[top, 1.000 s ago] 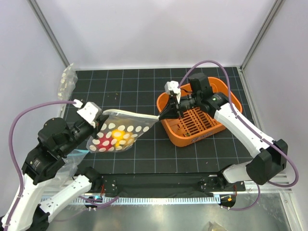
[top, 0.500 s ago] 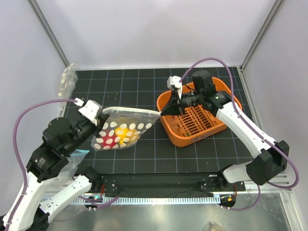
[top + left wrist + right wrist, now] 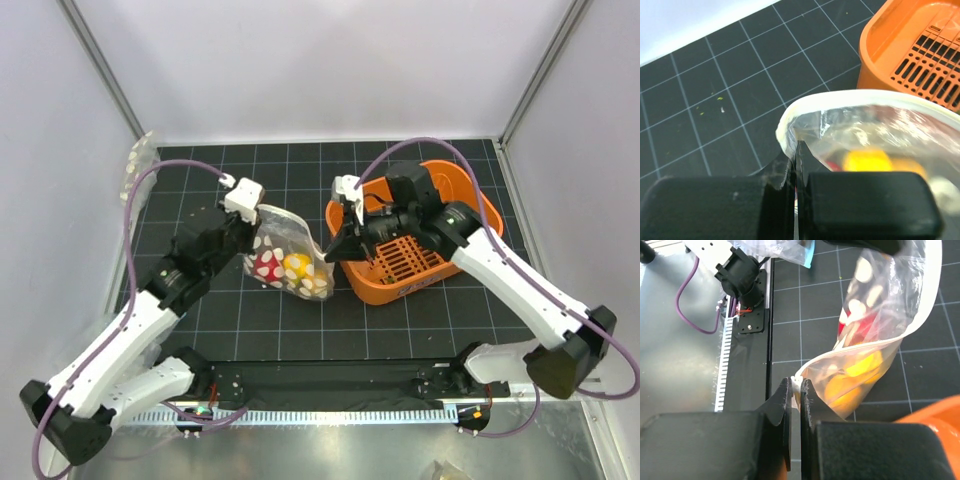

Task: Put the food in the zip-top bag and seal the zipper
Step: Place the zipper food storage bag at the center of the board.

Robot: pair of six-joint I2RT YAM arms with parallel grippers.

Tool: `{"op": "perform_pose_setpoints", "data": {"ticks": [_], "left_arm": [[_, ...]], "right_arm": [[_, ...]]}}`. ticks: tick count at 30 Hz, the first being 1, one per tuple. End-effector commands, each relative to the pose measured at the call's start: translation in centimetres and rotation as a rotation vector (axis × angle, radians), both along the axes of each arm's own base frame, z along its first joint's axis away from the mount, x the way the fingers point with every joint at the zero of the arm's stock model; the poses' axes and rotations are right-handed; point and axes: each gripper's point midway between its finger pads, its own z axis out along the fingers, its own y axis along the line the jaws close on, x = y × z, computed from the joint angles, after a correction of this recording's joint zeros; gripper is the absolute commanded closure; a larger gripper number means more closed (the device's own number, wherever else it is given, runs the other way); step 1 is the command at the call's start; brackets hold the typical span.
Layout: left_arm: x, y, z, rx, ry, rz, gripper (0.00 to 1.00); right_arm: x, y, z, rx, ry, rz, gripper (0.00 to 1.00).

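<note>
The basket's near rim stands close, so my right gripper will carry the zipper's other end to the right in the top view onto that rim and let go.
The zip-top bag (image 3: 290, 255), clear with white dots, hangs between my two grippers just left of the orange basket. Red and yellow food (image 3: 297, 264) lies inside it; it also shows in the right wrist view (image 3: 860, 367) and the left wrist view (image 3: 865, 160). My left gripper (image 3: 254, 222) is shut on the bag's left corner at the white zipper (image 3: 840, 100). My right gripper (image 3: 331, 251) is shut on the zipper's other end (image 3: 799, 385). The zipper strip curves slack between them.
The orange slotted basket (image 3: 470, 200) stands right of the bag, under my right arm. A bundle of clear plastic (image 3: 138, 165) lies at the far left edge of the black grid mat. White walls close in the back and sides.
My left gripper has swung up and right toward the basket, carrying its bag corner. The bag, stretched flat before, now hangs bunched and short between the grippers. The right gripper shifted slightly left.
</note>
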Motion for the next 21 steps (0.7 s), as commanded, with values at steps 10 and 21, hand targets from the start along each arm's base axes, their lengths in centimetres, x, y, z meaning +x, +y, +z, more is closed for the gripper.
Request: {"op": "perform_pose_setpoints", "data": {"ticks": [10, 21], "left_arm": [[8.3, -8.6, 1.8, -0.138, -0.104, -0.139, 0.96], [10.5, -6.4, 5.0, -0.142, -0.146, 0.035, 0.09]], "right_arm": [[-0.3, -3.7, -1.7, -0.033, 0.012, -0.254, 0.81], [10.0, -7.0, 2.3, 0.159, 0.024, -0.824, 0.01]]}}
